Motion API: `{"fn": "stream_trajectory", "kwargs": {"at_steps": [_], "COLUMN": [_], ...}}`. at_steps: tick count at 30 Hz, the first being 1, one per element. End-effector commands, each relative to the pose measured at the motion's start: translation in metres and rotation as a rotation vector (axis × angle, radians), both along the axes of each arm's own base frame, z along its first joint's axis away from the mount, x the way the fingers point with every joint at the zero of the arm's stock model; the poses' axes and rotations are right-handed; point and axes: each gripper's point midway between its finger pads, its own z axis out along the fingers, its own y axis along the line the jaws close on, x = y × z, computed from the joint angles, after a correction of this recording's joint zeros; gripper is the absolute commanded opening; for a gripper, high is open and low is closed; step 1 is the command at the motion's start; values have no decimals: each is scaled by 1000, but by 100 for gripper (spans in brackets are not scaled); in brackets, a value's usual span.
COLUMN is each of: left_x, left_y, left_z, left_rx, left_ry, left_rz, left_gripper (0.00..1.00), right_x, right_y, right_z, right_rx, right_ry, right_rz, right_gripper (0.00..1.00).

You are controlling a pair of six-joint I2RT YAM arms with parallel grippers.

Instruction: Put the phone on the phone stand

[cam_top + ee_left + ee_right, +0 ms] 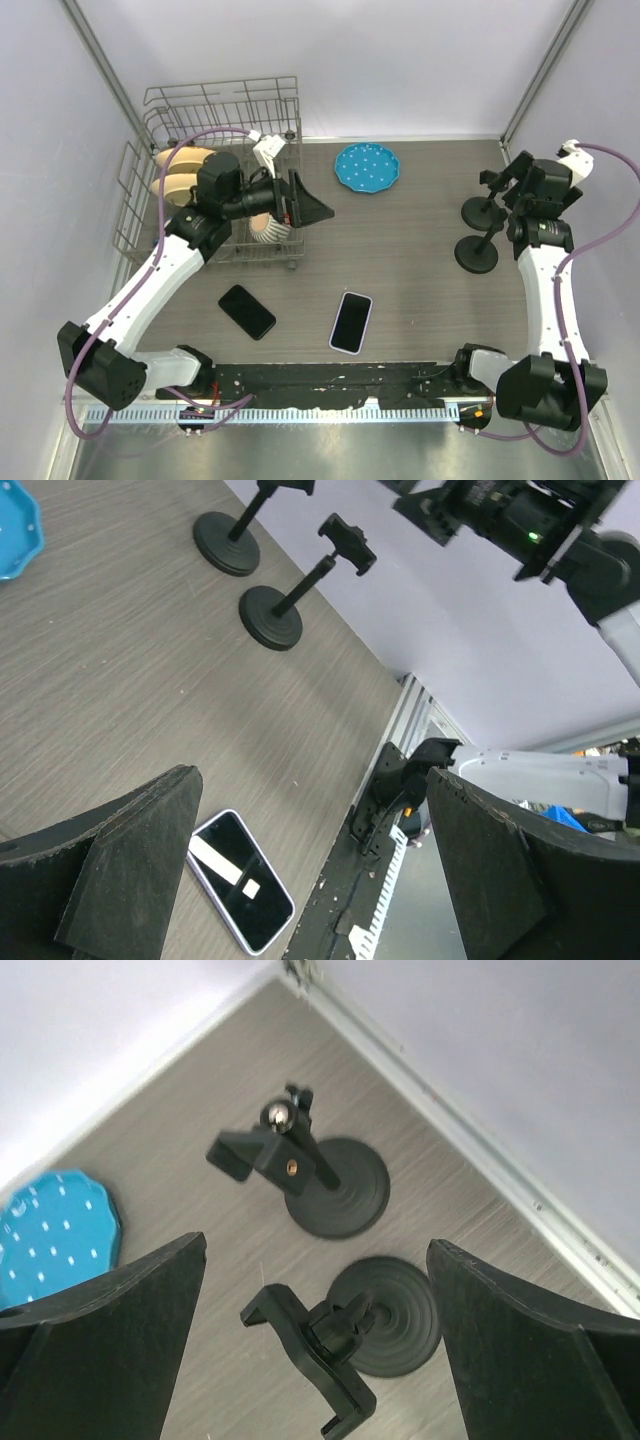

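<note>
My fingers are above the nearer stand's head (497, 219) (318, 1348), which sits to their left in the top view, so my right gripper will next go down to that side onto the nearer stand's head.
Two phones lie flat on the table: a black one (247, 311) and one with a pale lilac case (351, 321), which also shows in the left wrist view (240, 880). Two black phone stands with round bases stand at the right, the nearer one (476, 253) and the farther one (483, 210). In the right wrist view the nearer stand (385, 1317) and the farther stand (335, 1188) are below my open right gripper (316, 1248). My right gripper (503, 185) hovers above them, empty. My left gripper (320, 208) is open and empty, raised beside the rack, far from both phones.
A wire dish rack (220, 170) holding a bowl and wooden items stands at the back left, close behind my left arm. A blue dotted plate (367, 167) lies at the back centre and shows in the right wrist view (55, 1235).
</note>
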Motion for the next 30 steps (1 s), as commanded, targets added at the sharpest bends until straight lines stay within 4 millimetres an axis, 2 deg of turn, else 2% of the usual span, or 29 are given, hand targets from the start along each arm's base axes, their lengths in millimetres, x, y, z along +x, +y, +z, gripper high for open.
{"fn": "stream_trajectory", "kwargs": {"at_steps": [1, 6, 9, 16, 20, 22, 26, 30], "left_x": [-17, -22, -22, -21, -21, -21, -22, -24], "left_y": [-9, -13, -14, -17, -17, -17, -18, -19], "left_z": [26, 24, 23, 18, 16, 16, 16, 15], "left_rx": [-21, -2, 0, 6, 10, 10, 12, 21], "left_ry": [-88, -88, -82, -67, -63, -62, -67, -72], "left_rz": [-79, -101, -101, -107, -109, -111, -116, -115], "left_gripper": [100, 100, 100, 100, 100, 100, 96, 95], "right_x": [8, 6, -1, -10, -14, -16, -13, -12], "right_y": [14, 27, 29, 37, 40, 36, 33, 28], "right_z": [-34, -56, -67, -73, -77, -77, -77, -76], "right_rx": [46, 32, -2, -79, -112, -131, -154, -176], "right_ry": [104, 188, 250, 312, 342, 353, 373, 388], "right_rz": [100, 202, 214, 242, 243, 222, 205, 180], "right_gripper": [96, 87, 85, 79, 78, 75, 60, 54]}}
